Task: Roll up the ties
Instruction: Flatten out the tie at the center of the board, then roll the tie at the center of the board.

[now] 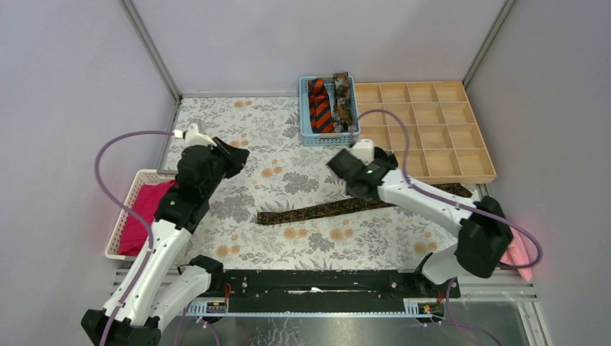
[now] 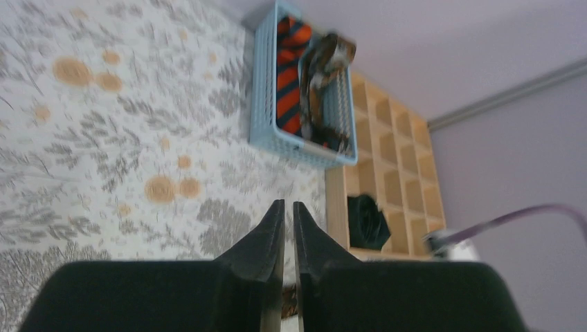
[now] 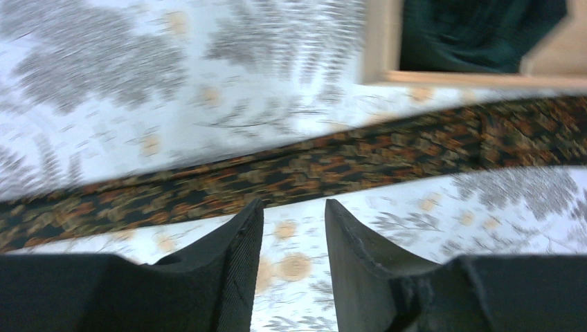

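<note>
The dark brown tie's narrow end lies flat and uncovered, so my right gripper will next go left in the top view along the tie and down onto it.
A dark brown mottled tie [image 1: 324, 210] lies flat as a long strip across the middle of the table; it also shows in the right wrist view [image 3: 325, 162]. My right gripper [image 1: 340, 167] [image 3: 293, 204] hovers over it, open and empty. An orange-and-black striped tie [image 1: 319, 107] [image 2: 289, 76] and another brown mottled tie [image 1: 343, 101] [image 2: 324, 69] lie in the blue basket [image 1: 305, 122]. A black coiled tie [image 2: 365, 221] [image 3: 477, 34] sits in a compartment of the wooden organizer. My left gripper [image 1: 238, 153] [image 2: 289, 205] is shut and empty above the table's left part.
The wooden grid organizer [image 1: 432, 151] stands at the back right, next to the blue basket. A white basket [image 1: 124, 216] with magenta cloth [image 1: 144, 209] sits at the left edge. A pink cloth [image 1: 520, 254] lies at the right edge. The tablecloth is floral.
</note>
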`<state>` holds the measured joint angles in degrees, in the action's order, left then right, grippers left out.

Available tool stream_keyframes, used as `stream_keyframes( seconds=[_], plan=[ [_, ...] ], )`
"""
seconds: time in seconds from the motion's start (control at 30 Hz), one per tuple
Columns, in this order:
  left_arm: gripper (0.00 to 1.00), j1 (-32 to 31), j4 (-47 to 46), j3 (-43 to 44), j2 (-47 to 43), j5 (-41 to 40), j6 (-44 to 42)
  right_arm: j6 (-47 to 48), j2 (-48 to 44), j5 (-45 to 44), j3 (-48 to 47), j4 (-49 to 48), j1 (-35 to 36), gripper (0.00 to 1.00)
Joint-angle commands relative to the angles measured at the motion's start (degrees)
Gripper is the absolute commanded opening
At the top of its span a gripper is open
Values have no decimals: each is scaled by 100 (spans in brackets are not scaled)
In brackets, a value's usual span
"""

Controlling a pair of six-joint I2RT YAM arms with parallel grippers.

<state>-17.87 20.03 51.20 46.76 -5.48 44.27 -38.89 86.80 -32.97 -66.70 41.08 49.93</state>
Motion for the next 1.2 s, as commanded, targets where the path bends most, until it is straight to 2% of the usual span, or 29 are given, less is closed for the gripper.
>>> stream_keyframes(
  seconds=[0.0,0.1,0.2,0.33,0.47,0.5,0.57,0.63,0.73,0.87,1.17],
  plan=[
    [15,285,525,571,-53,-571,135,169,1027,-688,-1106,389,1067,48],
    [18,710,577,752,-187,-435,266,309,1615,-400,-1524,161,1378,51],
    [18,1223,652,1124,-63,66,184,402,1967,-117,-1871,-62,1604,51],
    [18,1967,261,1293,326,1596,209,494,2475,55,-2433,-150,1957,53],
    [17,2858,-428,1328,1163,3597,237,605,3099,123,-3162,-10,2283,54],
    [12,3024,-240,1458,1397,3615,132,622,3229,120,-3325,8,2332,54],
    [9,3114,643,1781,1553,2491,-354,665,3482,226,-3649,32,2398,54],
    [12,3138,802,1602,1191,1311,-599,684,3716,318,-3946,46,2445,54],
    [19,3145,814,1349,574,724,-714,694,3962,446,-4236,44,2477,53],
    [22,3145,981,1247,147,325,-842,693,4409,419,-4820,207,2477,52],
    [22,3140,949,820,-10,521,-992,576,5210,481,-5798,611,2477,51]
  ],
)
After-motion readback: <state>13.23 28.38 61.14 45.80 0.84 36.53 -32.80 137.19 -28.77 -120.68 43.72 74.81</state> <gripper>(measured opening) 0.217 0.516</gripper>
